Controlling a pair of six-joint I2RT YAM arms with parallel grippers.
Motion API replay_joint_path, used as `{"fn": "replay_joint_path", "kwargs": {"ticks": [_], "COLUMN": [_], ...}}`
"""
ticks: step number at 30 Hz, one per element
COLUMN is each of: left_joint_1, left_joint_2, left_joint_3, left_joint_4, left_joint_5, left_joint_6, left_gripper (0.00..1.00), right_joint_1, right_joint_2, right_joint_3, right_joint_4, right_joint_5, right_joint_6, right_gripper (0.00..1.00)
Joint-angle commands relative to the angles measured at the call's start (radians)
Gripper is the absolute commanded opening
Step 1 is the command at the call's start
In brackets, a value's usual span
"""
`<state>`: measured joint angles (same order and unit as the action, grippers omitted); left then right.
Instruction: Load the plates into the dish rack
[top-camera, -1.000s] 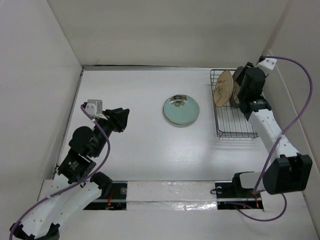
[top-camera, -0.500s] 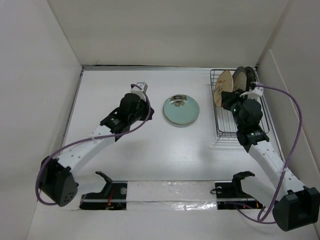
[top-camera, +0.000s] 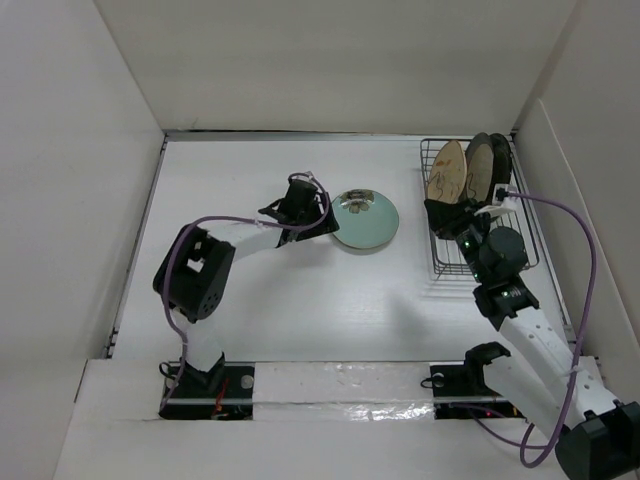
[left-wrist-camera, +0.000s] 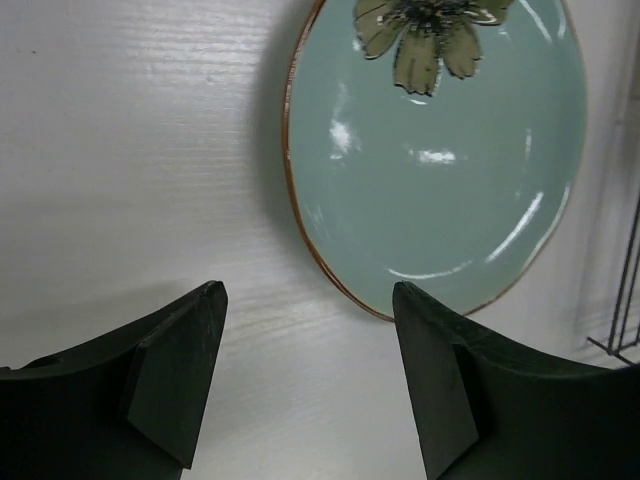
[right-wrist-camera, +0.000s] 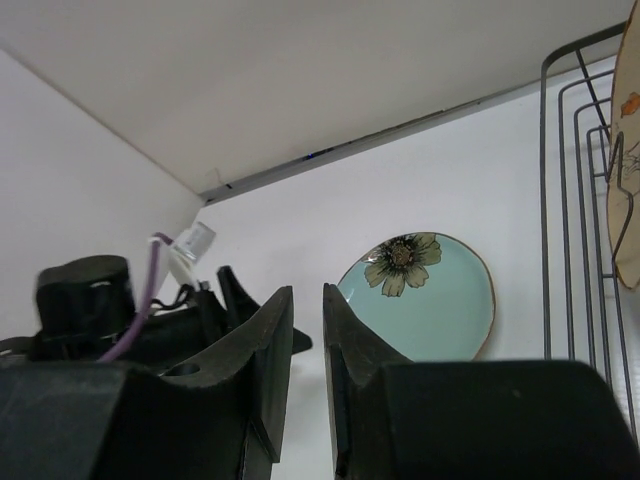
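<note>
The left gripper slides toward the teal plate next, open fingers straddling its brown rim (top-camera: 336, 218) (left-wrist-camera: 342, 288), since the rim lies to the gripper's right in the top view.
A teal round plate (top-camera: 363, 220) with a flower print lies flat on the table; the left wrist view shows the teal plate (left-wrist-camera: 440, 150) close up. My left gripper (top-camera: 322, 222) (left-wrist-camera: 305, 300) stands open just left of its rim, with nothing between the fingers. The dish rack (top-camera: 490, 262) is at the back right. A tan plate (top-camera: 445, 175) and a dark-rimmed plate (top-camera: 480, 170) stand upright in it. My right gripper (top-camera: 438, 212) (right-wrist-camera: 306, 300) hovers at the rack's left side, slightly open and empty, facing the teal plate (right-wrist-camera: 430, 310).
White walls close in the table on the left, back and right. The rack's wire edge (right-wrist-camera: 560, 200) and the tan plate's rim (right-wrist-camera: 628, 200) sit at the right of the right wrist view. The left arm (right-wrist-camera: 120, 310) shows at its left.
My left arm has swung from the left side over to the teal plate and its jaws have opened. My right arm has drawn back from the rack's far end to its near left side.
</note>
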<state>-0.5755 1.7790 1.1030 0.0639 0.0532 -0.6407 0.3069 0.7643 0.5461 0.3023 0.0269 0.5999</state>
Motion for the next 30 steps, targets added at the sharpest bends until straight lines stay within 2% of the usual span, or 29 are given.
{"fn": "replay_joint_path", "kwargs": {"ticks": [1, 6, 10, 13, 16, 17, 19, 23, 24, 25, 26, 27, 29, 30], "left_joint_1": [0.006, 0.006, 0.006, 0.016, 0.016, 0.016, 0.026, 0.049, 0.049, 0.064, 0.078, 0.078, 0.078, 0.078], "left_joint_2": [0.052, 0.172, 0.255, 0.289, 0.303, 0.3, 0.274, 0.146, 0.067, 0.021, -0.025, -0.124, -0.222, -0.315], "left_joint_3": [0.077, 0.135, 0.167, 0.175, 0.167, 0.146, 0.123, 0.002, -0.023, -0.046, -0.098, -0.121, -0.173, -0.189], "left_joint_4": [0.057, 0.089, 0.119, 0.158, 0.195, 0.211, 0.249, 0.338, 0.346, 0.359, 0.366, 0.369, 0.349, 0.341], "left_joint_5": [0.008, 0.008, 0.06, 0.091, 0.103, 0.099, 0.103, 0.093, 0.085, 0.074, 0.068, 0.057, 0.01, 0.002], "left_joint_6": [-0.063, -0.096, -0.135, -0.171, -0.189, -0.195, -0.197, -0.175, -0.171, -0.168, -0.157, -0.145, -0.116, -0.097], "left_gripper": [0.65, 0.65, 0.61, 0.51, 0.27, 0.12, 0.0, 0.0, 0.0, 0.0, 0.0, 0.0, 0.0, 0.0], "right_joint_1": [0.014, 0.034, 0.054, 0.054, 0.054, 0.054, 0.054, 0.054, 0.054, 0.054, 0.054, 0.054, 0.054, 0.054], "right_joint_2": [-0.029, -0.037, -0.033, -0.036, -0.025, -0.023, -0.017, 0.007, 0.012, 0.024, 0.036, 0.047, 0.09, 0.102], "right_joint_3": [-0.008, -0.014, -0.015, -0.017, -0.017, -0.017, -0.021, -0.015, -0.014, -0.014, -0.011, -0.005, 0.018, 0.023], "right_joint_4": [0.067, 0.077, 0.077, 0.078, 0.077, 0.08, 0.084, 0.086, 0.089, 0.09, 0.092, 0.086, 0.084, 0.095], "right_joint_5": [-0.019, -0.048, -0.05, -0.032, -0.031, -0.035, -0.031, -0.038, -0.038, -0.033, -0.033, -0.042, -0.093, -0.111], "right_joint_6": [0.006, 0.006, 0.005, -0.002, -0.003, -0.005, -0.006, -0.012, -0.021, -0.026, -0.031, -0.038, -0.049, -0.061], "right_gripper": [0.24, 0.24, 0.24, 0.24, 0.24, 0.24, 0.24, 0.25, 0.26, 0.31, 0.41, 0.47, 0.62, 0.66]}}
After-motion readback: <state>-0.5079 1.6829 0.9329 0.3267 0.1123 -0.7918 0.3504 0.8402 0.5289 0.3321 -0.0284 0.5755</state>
